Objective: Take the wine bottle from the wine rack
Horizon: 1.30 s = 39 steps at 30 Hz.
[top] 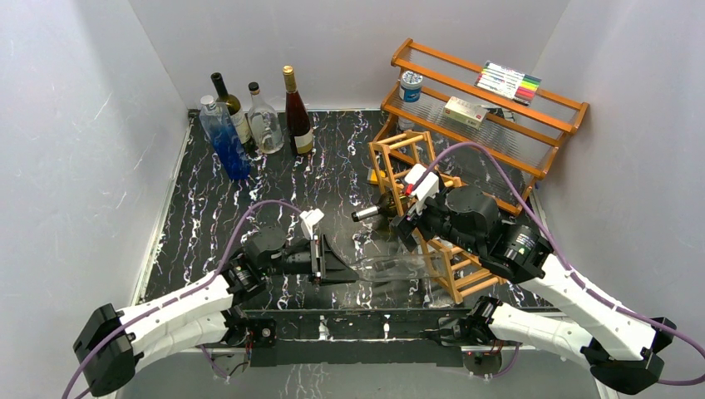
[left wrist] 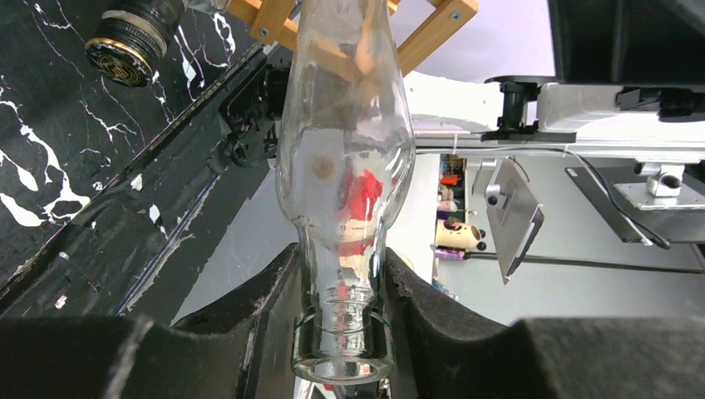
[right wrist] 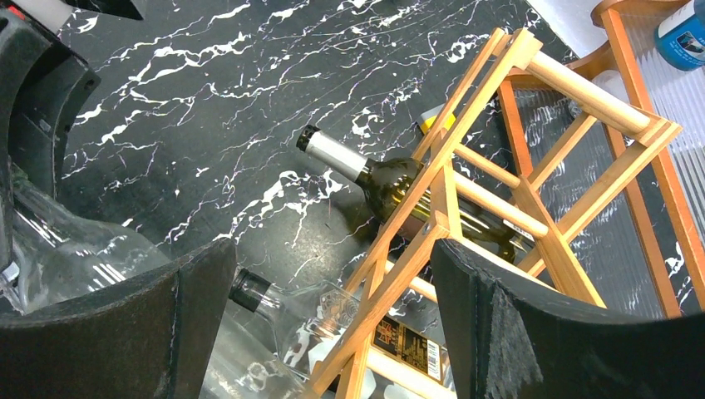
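My left gripper will next move away from the rack (top: 399, 141) and outward, where the tabletop is bare, then turn the bottle upright and let it go.
A clear glass wine bottle (top: 399, 268) lies on its side with its body in the low end of the orange-brown lattice wine rack (top: 399, 141). My left gripper (top: 349, 268) is shut on its neck, just behind the open mouth, as the left wrist view (left wrist: 342, 332) shows. The bottle's body (left wrist: 345, 150) runs up toward the rack bars (left wrist: 432, 25). My right gripper (top: 405, 223) hovers over the rack, open and empty (right wrist: 332, 324), its fingers either side of a rack post (right wrist: 453, 208). A dark green bottle (right wrist: 391, 179) and a black-capped clear bottle (right wrist: 249, 291) also lie in the rack.
A two-tier wooden shelf (top: 532, 158) with clear panels stands behind the rack, holding a can (top: 410, 86), a box (top: 465, 110) and markers (top: 509, 81). Several upright bottles (top: 249, 120) stand at the back left. White walls close in both sides.
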### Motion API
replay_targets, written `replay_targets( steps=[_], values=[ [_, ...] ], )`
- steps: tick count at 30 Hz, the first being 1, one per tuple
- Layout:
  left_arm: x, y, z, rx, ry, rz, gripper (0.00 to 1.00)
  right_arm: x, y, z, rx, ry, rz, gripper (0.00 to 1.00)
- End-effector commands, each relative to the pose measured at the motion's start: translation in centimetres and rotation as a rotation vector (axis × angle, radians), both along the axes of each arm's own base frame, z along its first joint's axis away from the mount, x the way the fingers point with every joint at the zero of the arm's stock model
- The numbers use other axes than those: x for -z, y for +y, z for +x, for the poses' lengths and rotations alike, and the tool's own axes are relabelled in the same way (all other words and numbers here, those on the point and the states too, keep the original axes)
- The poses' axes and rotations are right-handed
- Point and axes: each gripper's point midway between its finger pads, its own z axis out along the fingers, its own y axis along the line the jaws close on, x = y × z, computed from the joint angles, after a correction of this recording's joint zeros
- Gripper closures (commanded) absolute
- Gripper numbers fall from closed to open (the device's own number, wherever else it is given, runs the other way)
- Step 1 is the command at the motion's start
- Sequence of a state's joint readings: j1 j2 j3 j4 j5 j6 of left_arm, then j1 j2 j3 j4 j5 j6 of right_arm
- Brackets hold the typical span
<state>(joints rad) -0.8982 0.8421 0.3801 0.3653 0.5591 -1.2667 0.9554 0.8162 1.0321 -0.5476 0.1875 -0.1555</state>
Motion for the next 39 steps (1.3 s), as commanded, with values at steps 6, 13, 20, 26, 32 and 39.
replay_targets(
  steps=[6, 13, 20, 26, 32, 39],
  values=[
    [-3.8, 1.3, 0.5, -0.033, -0.028, -0.092, 1.00, -2.1, 0.6, 0.4, -0.001, -0.051, 0.074, 0.02],
    [-3.9, 2.7, 1.5, -0.098, -0.034, -0.050, 1.00, -2.2, 0.7, 0.4, -0.002, -0.052, 0.076, 0.02],
    [-4.3, 3.9, 2.6, -0.178, -0.064, 0.017, 1.00, -2.2, 0.6, 0.4, -0.003, -0.052, 0.077, 0.02],
    [-5.4, 4.4, 3.8, -0.238, -0.128, 0.067, 1.00, -2.0, 0.8, 0.4, -0.008, -0.048, 0.075, 0.02],
    [-6.7, 5.6, 4.7, -0.279, -0.208, 0.180, 1.00, -2.1, 0.9, 0.4, -0.010, -0.049, 0.075, 0.02],
    [-6.4, 6.6, 4.6, -0.238, -0.244, 0.325, 1.00, -1.9, 1.6, 0.5, -0.027, -0.046, 0.084, 0.02]
  ],
)
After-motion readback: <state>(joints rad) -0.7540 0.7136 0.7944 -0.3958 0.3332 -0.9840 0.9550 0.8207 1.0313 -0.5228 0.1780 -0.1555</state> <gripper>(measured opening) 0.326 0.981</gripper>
